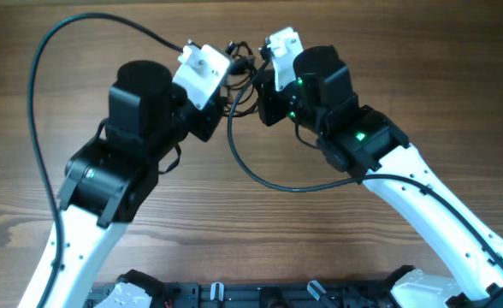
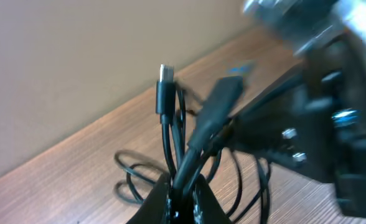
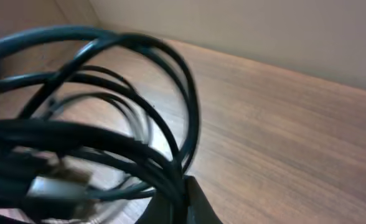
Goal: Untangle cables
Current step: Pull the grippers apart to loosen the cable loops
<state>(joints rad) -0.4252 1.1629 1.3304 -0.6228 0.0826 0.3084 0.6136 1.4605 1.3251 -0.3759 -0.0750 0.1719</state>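
I should pull my left gripper left in the overhead view, from the tangle to the bare tabletop, and release the strands.
A tangle of black cables (image 1: pixel 243 68) is held up above the far middle of the wooden table, between my two grippers. My left gripper (image 2: pixel 182 193) is shut on several cable strands; one black plug with a silver tip (image 2: pixel 165 87) stands upright above it. My right gripper (image 3: pixel 183 193) is shut on a bunch of looping black cables (image 3: pixel 108 143); a blurred silver plug (image 3: pixel 55 186) shows at the lower left. In the overhead view both grippers (image 1: pixel 226 90) (image 1: pixel 264 85) are mostly hidden under the wrists, close together at the tangle.
A long black cable (image 1: pixel 260 171) loops from the right arm's wrist over the table's middle. Another cable (image 1: pixel 36 111) arcs over the left arm. The right arm's body (image 2: pixel 320 118) fills the right of the left wrist view. A beige wall (image 3: pixel 245 25) lies behind the table edge.
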